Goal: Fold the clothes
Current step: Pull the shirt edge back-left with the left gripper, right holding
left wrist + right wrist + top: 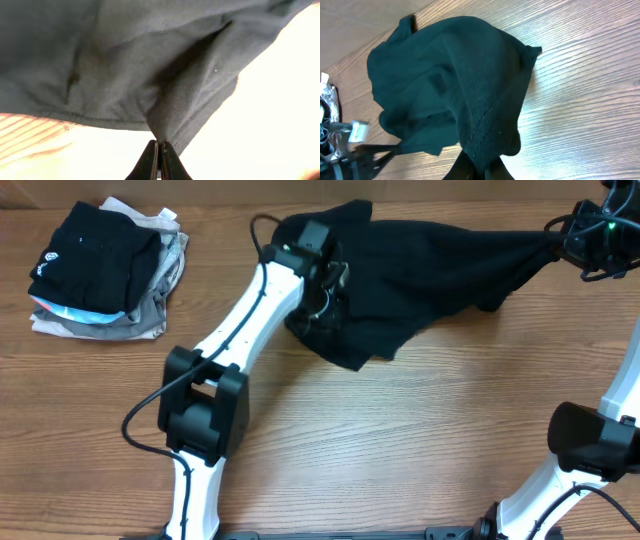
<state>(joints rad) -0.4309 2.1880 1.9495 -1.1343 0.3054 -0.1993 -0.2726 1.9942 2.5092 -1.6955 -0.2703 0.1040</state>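
Bare wood lies back by the table's near edge, so next my right gripper will pull the gathered corner back over that wood and release, spreading the bunched shirt.
The clothes are one black shirt (430, 265), stretched across the far side of the table between my two grippers. My left gripper (322, 275) holds the shirt's left end off the table; in the left wrist view its jaws (159, 150) are shut on a pinch of black shirt (150, 65) that hangs above them. At the far right, my right gripper (570, 242) is shut on the other end. The right wrist view has the shirt (450, 85) running from the shut right gripper (482, 167) out over the wood.
A stack of folded garments (105, 270), black on top with a round white logo, sits at the far left of the wooden table (400, 440). The left arm (230, 350) crosses the middle; the right arm's base (590, 440) stands at the near edge, right of the middle.
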